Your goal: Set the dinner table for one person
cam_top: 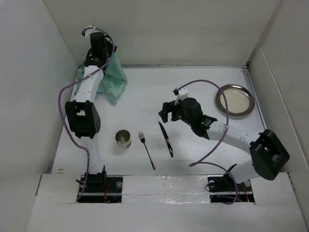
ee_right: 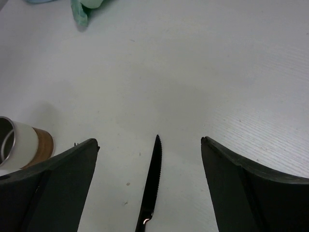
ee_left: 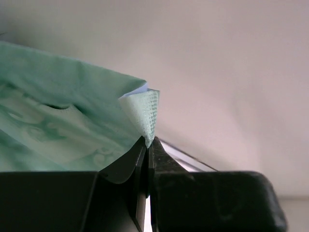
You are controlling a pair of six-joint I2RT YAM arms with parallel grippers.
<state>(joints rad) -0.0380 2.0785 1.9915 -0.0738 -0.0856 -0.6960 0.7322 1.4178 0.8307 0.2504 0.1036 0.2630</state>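
Next, the right gripper goes toward the left in the top view, away from the knife [cam_top: 166,138], onto the mat's loose lower end, since only another mat corner is held.
The white dinner table [cam_top: 145,92] carries a black knife [cam_top: 166,138], a fork [cam_top: 147,150] and a metal cup [cam_top: 123,138] near the front. A round plate [cam_top: 235,99] lies at the far right. My left gripper [cam_top: 104,54] is shut on a corner of the green cloth mat [cam_top: 112,82], held up at the far left; the pinched corner shows in the left wrist view [ee_left: 147,116]. My right gripper [cam_top: 166,112] is open and empty above the knife's tip; the knife [ee_right: 152,183] lies between its fingers [ee_right: 67,179].
White walls enclose the table on the left, back and right. The cup [ee_right: 21,145] shows at the left of the right wrist view. A green cloth edge [ee_right: 79,12] lies at that view's top left.
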